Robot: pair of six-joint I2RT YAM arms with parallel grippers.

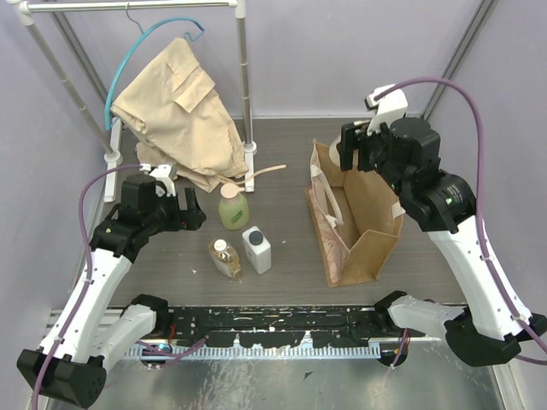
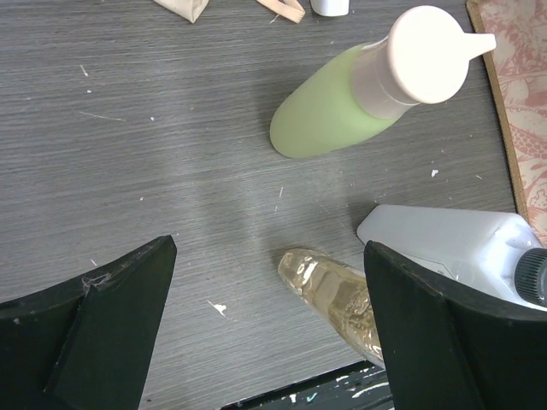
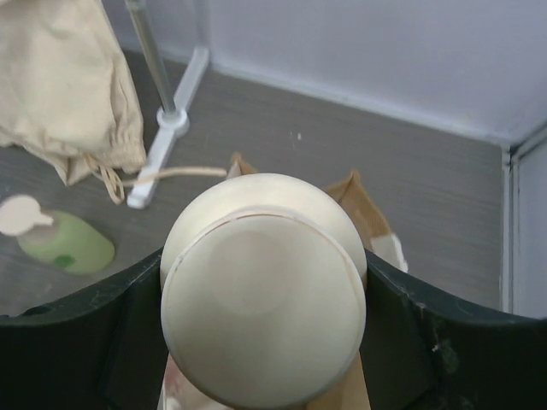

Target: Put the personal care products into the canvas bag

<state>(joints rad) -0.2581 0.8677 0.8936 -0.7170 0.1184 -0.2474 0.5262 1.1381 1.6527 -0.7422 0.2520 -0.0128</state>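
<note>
The open canvas bag's far end (image 1: 348, 183) lies below the robot's right gripper, so the gripper will next lower the cream bottle between the canvas bag's sides and release it inside.
My right gripper (image 1: 350, 154) is shut on the cream round-capped bottle (image 3: 263, 290) and holds it above the far end of the open brown canvas bag (image 1: 367, 218). The bag's top corners (image 3: 357, 195) show beneath the bottle. The green-yellow bottle (image 1: 232, 209), the amber bottle with white cap (image 1: 224, 256) and the white rectangular bottle with black cap (image 1: 256, 249) stand on the table left of the bag. My left gripper (image 1: 184, 209) is open and empty, just left of the green bottle. In the left wrist view the green bottle (image 2: 333, 111), amber bottle (image 2: 338, 299) and white bottle (image 2: 444, 248) lie ahead of the gripper and to its right.
A beige garment (image 1: 175, 111) hangs on a blue hanger from a white rack, whose base (image 1: 248, 162) stands behind the bottles. A black rail (image 1: 273, 325) runs along the table's near edge. The bag's patterned lining (image 2: 523, 77) shows at the left wrist view's right edge.
</note>
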